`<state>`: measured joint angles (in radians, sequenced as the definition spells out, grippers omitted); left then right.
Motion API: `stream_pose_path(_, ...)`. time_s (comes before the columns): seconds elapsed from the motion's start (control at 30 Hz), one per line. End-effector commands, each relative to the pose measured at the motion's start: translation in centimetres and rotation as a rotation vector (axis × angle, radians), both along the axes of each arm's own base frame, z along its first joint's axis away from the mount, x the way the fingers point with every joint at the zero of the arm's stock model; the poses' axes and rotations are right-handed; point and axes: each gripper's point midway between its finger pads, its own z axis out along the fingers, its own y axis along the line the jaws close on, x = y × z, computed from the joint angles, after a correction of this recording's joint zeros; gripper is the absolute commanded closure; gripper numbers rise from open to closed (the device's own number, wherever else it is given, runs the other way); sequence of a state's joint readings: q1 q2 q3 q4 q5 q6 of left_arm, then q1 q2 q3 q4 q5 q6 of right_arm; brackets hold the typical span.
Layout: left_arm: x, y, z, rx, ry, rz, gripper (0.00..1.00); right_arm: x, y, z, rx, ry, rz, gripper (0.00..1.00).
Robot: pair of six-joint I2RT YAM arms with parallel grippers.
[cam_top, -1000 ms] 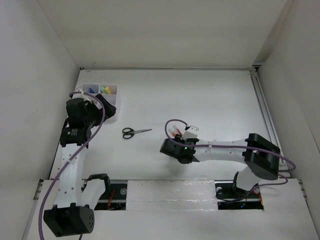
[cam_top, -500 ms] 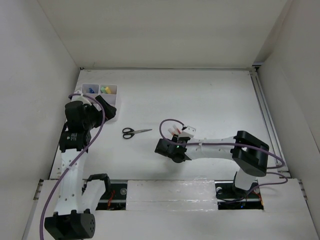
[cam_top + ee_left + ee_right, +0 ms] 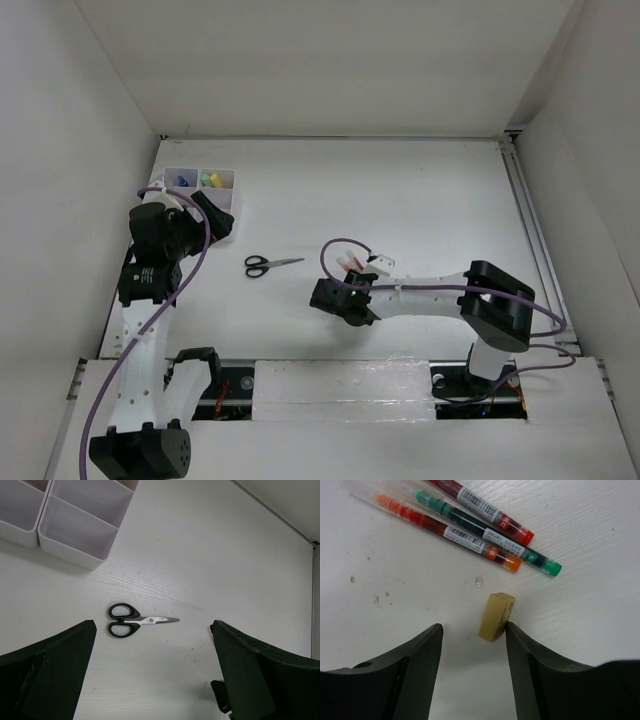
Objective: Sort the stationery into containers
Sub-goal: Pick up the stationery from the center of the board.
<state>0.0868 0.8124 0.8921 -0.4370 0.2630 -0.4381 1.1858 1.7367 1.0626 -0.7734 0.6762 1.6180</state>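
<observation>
The tan block (image 3: 496, 616), between my right gripper's fingers, is right of my left gripper in the top view: I should swing and tilt that organizer-side gripper toward it.
The black-handled scissors (image 3: 272, 264) lie flat on the table; they also show in the left wrist view (image 3: 135, 622). My left gripper (image 3: 152, 627) is open and empty, held above the table just short of them. The white organizer (image 3: 199, 172) stands at the far left, with small blue and yellow-green items in its back compartments. My right gripper (image 3: 473, 627) is open, low over the table. The tiny tan block (image 3: 496, 616) lies between its fingers, touching the right finger (image 3: 520, 645). Three pens (image 3: 470, 537), red, green and orange-capped, lie just beyond the block.
Several empty organizer compartments (image 3: 75, 530) show at the top left of the left wrist view. White walls close the table on the left, back and right. A metal rail (image 3: 530, 230) runs along the right edge.
My right arm has shifted left and lowered its gripper around the tan block. My left arm moved slightly early on, then held still. The scissors have not moved.
</observation>
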Motion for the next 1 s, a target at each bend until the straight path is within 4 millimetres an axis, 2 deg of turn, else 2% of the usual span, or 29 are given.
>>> stream_pose_path(0.0,0.3,-0.3,1.1,0.006,-0.058,-0.026,0.0,-0.2,-1.6,-1.0,-0.042,0.014,-0.05,0.41)
stream_pose_path(0.17,0.3,-0.3,1.1,0.006,-0.058,-0.026,0.0,-0.1,-1.8,-0.3,-0.028,0.0,-0.07,0.41)
stream_pose_path(0.33,0.2,-0.5,1.1,0.002,-0.058,-0.035,0.0,-0.3,-2.2,-1.0,-0.048,0.008,-0.077,0.41)
stream_pose_path(0.47,0.2,-0.5,1.1,0.002,-0.058,-0.035,0.0,-0.5,-2.7,-1.3,-0.061,0.013,-0.084,0.45)
stream_pose_path(0.57,0.2,-0.5,1.1,0.002,-0.058,-0.035,0.0,-0.6,-3.1,-1.5,-0.07,0.016,-0.084,0.55)
stream_pose_path(0.67,0.2,-0.5,1.1,0.002,-0.058,-0.035,0.0,-0.8,-3.0,-1.6,-0.066,0.025,-0.084,0.78)
stream_pose_path(0.7,0.2,-0.5,1.1,0.002,-0.058,-0.035,0.0,-0.7,-3.0,-1.6,-0.061,0.023,-0.091,0.91)
stream_pose_path(0.77,0.2,-0.5,1.1,0.002,-0.058,-0.035,0.0,-0.9,-2.9,-1.6,-0.058,0.032,-0.091,1.0)
stream_pose_path(0.83,0.2,-0.5,1.1,0.002,-0.058,-0.035,0.0,-0.8,-2.8,-1.6,-0.064,0.034,-0.091,1.0)
stream_pose_path(0.9,0.1,-1.0,1.2,-0.014,-0.06,-0.065,0.0,-0.3,-1.2,-0.4,-0.029,-0.008,-0.03,1.0)
stream_pose_path(0.93,0.0,-1.3,1.2,-0.013,-0.062,-0.084,0.0,0.0,-0.2,0.6,-0.009,-0.055,0.018,1.0)
stream_pose_path(0.97,-0.1,-1.7,1.3,-0.024,-0.063,-0.105,0.0,0.8,1.3,2.7,0.054,-0.105,0.071,1.0)
